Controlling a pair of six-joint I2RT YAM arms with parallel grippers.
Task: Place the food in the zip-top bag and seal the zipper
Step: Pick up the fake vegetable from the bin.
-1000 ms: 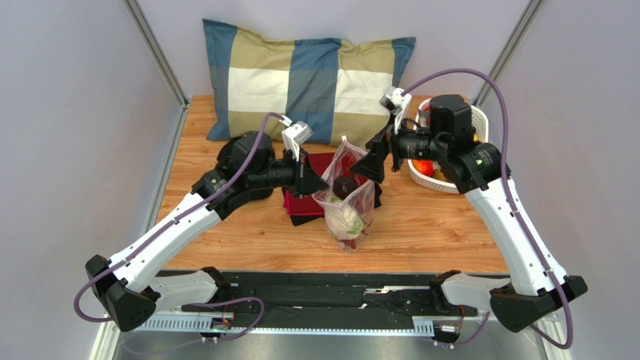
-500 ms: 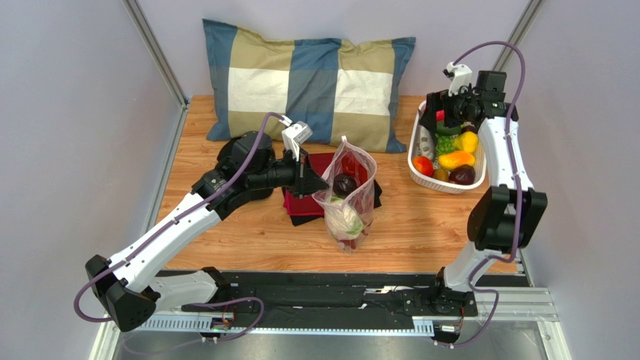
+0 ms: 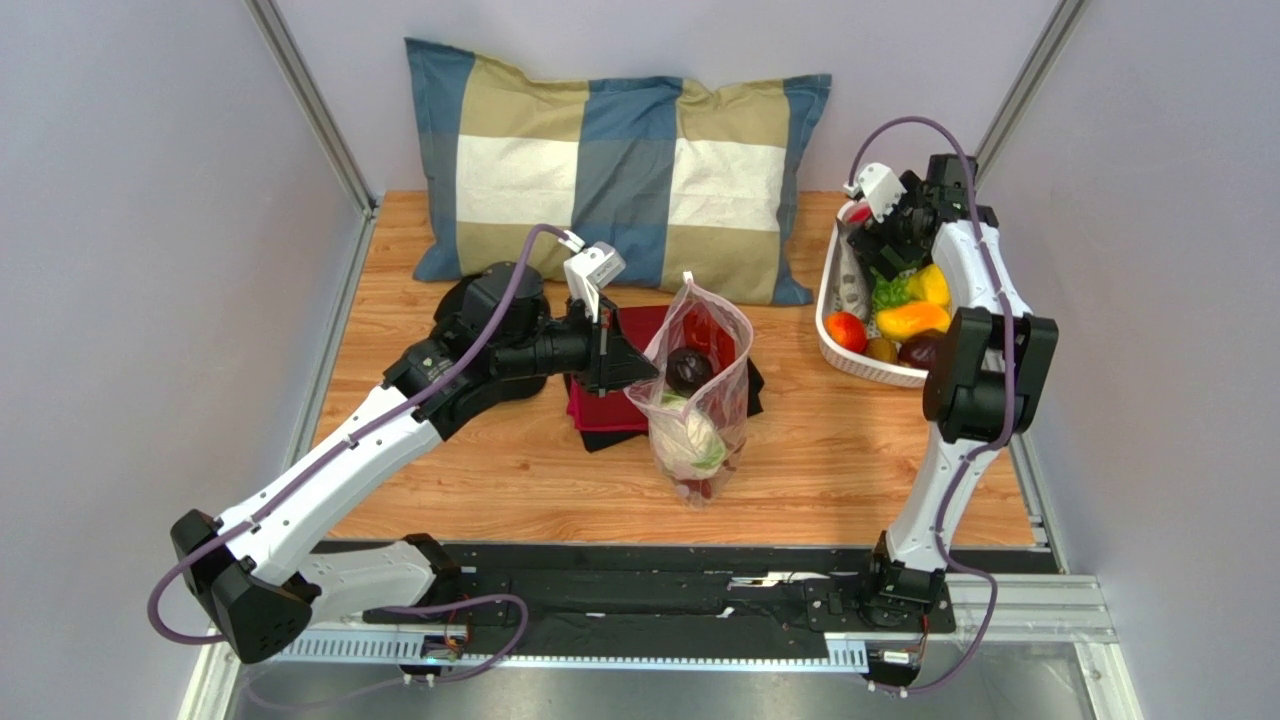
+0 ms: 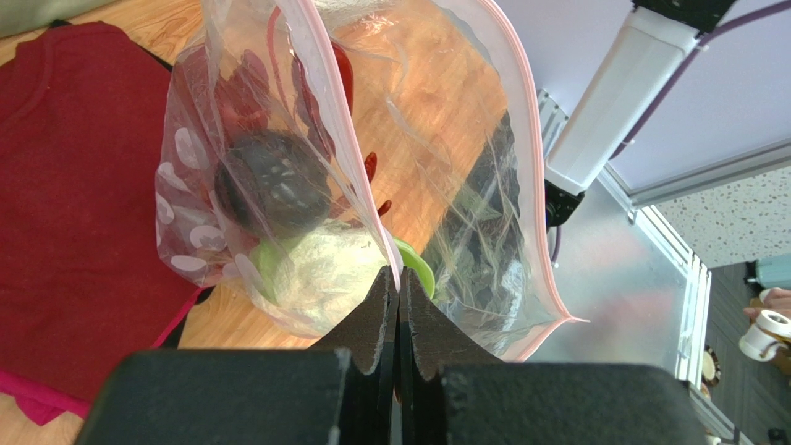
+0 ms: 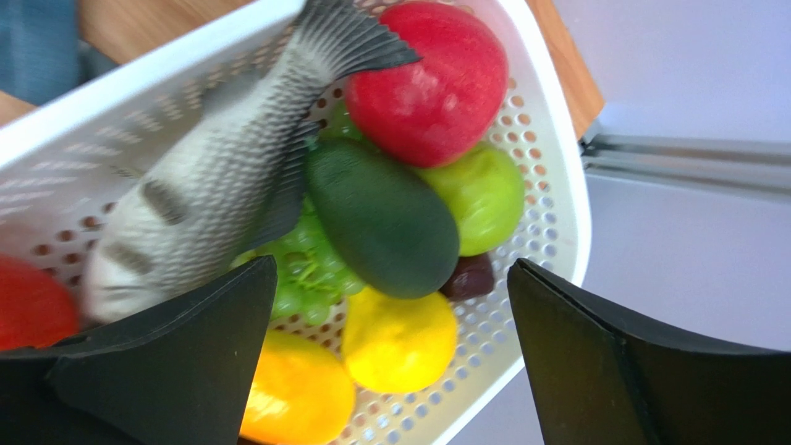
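Note:
My right gripper lowers its open fingers around the dark green avocado's wide end (image 5: pixel 405 239) next and closes, since that end lies below, clear of the fish (image 5: pixel 200 213).
The clear zip-top bag (image 3: pixel 694 393) stands open over the red cloth, with a dark purple fruit (image 4: pixel 274 181), a whitish-green vegetable (image 4: pixel 320 273) and red pieces inside. Its pink-edged zipper (image 4: pixel 348 139) runs along the mouth. My left gripper (image 3: pixel 628 366) is shut on the near mouth edge of the bag (image 4: pixel 397 278) and holds it up. My right gripper (image 3: pixel 876 240) is open above the white basket (image 3: pixel 831 294). Below its jaws lie a dark green avocado (image 5: pixel 382 218), a red apple (image 5: pixel 427 82), a yellow fruit (image 5: pixel 399 341), green grapes and a grey fish (image 5: pixel 200 213).
A folded red cloth (image 3: pixel 601 408) lies under the bag. A checked pillow (image 3: pixel 616 158) leans against the back wall. The basket sits at the table's right edge, near the frame post. Bare wood lies in front of and left of the bag.
My right arm has swung from the bag's mouth to the far right and now hovers over the basket, a little lower than half a second ago. The left gripper and bag have not moved.

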